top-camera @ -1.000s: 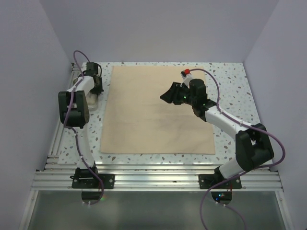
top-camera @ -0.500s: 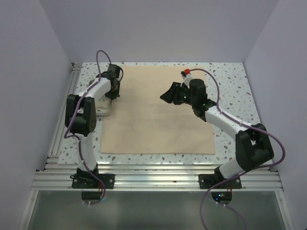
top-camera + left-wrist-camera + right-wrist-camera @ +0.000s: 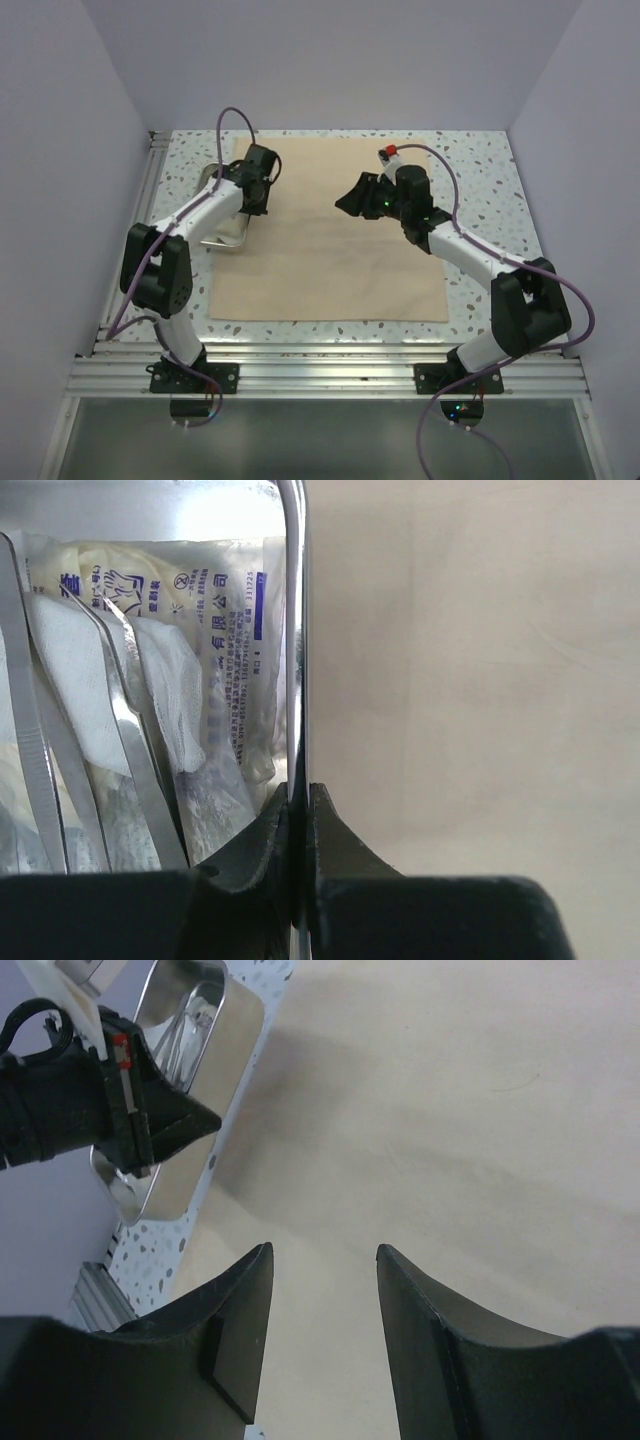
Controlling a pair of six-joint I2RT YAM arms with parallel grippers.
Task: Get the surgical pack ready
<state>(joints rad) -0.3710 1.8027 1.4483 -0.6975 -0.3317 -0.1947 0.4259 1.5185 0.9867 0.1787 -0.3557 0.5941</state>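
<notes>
The tray still sticks out over the cloth's edge, so my left gripper needs to move the tray back and to the right in the top view, then down onto the open cloth [image 3: 318,200] [image 3: 478,680].
The tan cloth wrap [image 3: 330,260] lies flat and open on the table. A small steel tray [image 3: 222,240] hangs in the air at the cloth's left edge, partly over it. My left gripper [image 3: 256,196] is shut on the tray's right rim [image 3: 297,630]. The tray holds white packets [image 3: 230,610] and metal forceps [image 3: 125,730]. In the left wrist view my left gripper [image 3: 298,795] pinches the thin rim, with cloth [image 3: 470,680] to the right. My right gripper [image 3: 350,200] is open and empty, above the cloth's upper middle. In the right wrist view my right gripper [image 3: 322,1255] points at cloth [image 3: 450,1110], with the tray [image 3: 215,1070] upper left.
The speckled tabletop [image 3: 480,170] borders the cloth on all sides. Aluminium rails [image 3: 320,365] run along the near edge and the left side. Plain walls close the space at left, back and right.
My left arm has swung right, carrying the steel tray through the air from the table's left edge to the cloth's left edge. The right arm has not moved.
</notes>
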